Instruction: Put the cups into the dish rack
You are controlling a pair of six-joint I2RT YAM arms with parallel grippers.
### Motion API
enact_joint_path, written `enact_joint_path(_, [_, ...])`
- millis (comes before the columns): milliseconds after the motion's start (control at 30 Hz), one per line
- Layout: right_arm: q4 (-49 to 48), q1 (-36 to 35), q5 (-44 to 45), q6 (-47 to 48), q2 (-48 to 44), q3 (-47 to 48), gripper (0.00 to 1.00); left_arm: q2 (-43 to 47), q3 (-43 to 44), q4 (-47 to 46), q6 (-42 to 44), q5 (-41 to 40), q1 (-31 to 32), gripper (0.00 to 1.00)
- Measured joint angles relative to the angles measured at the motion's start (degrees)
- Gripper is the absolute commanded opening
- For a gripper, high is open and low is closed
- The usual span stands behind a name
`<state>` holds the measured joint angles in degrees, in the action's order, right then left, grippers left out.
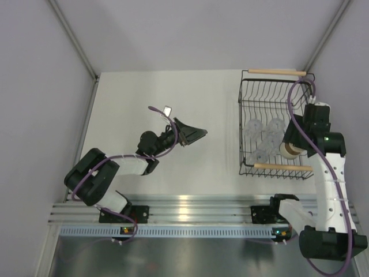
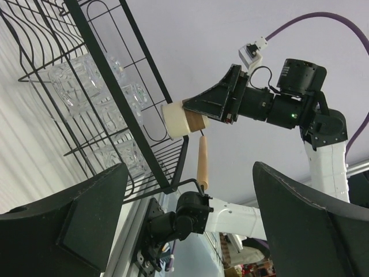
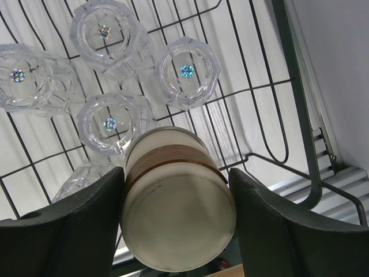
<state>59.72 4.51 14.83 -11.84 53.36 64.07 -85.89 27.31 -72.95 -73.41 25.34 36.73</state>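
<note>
The cup (image 1: 286, 152) is still above the rack's bottom wires. My right gripper should lower it into the rack's near end, moving toward the tumblers beside the rack's near handle.
The black wire dish rack (image 1: 240, 127) stands at the right of the table with several clear tumblers (image 1: 253, 128) mouth-down inside. My right gripper (image 1: 292, 146) is shut on the short tan-and-cream cup (image 1: 286, 152) and holds it over the rack's near right corner. In the right wrist view the cup (image 3: 176, 213) shows its base between my fingers (image 3: 75, 231), mouth towards the rack wires (image 3: 300, 115), just beside a tumbler (image 3: 109, 124). My left gripper (image 1: 193, 134) is open and empty, mid-table, facing the rack. It sees the cup (image 2: 183, 120) too.
A light wooden handle (image 1: 275, 72) tops the rack's far end and another (image 1: 282, 167) the near end, just below the held cup. Grey walls close in the table on three sides. The aluminium base rail (image 1: 190, 213) runs along the near edge.
</note>
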Motion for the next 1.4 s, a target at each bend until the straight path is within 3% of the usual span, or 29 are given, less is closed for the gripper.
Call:
enact_joint_path(1300, [1.0,-0.9,-5.9,-2.6,22.1,-6.3,0.00,0.0,0.0,0.0,-0.5,2.3,-0.2,0.93])
enact_joint_path(1400, [1.0,-1.2,-5.7,-2.8,22.1,-6.3,0.11,0.0,0.0,0.0,-0.5,2.3,-0.3,0.93])
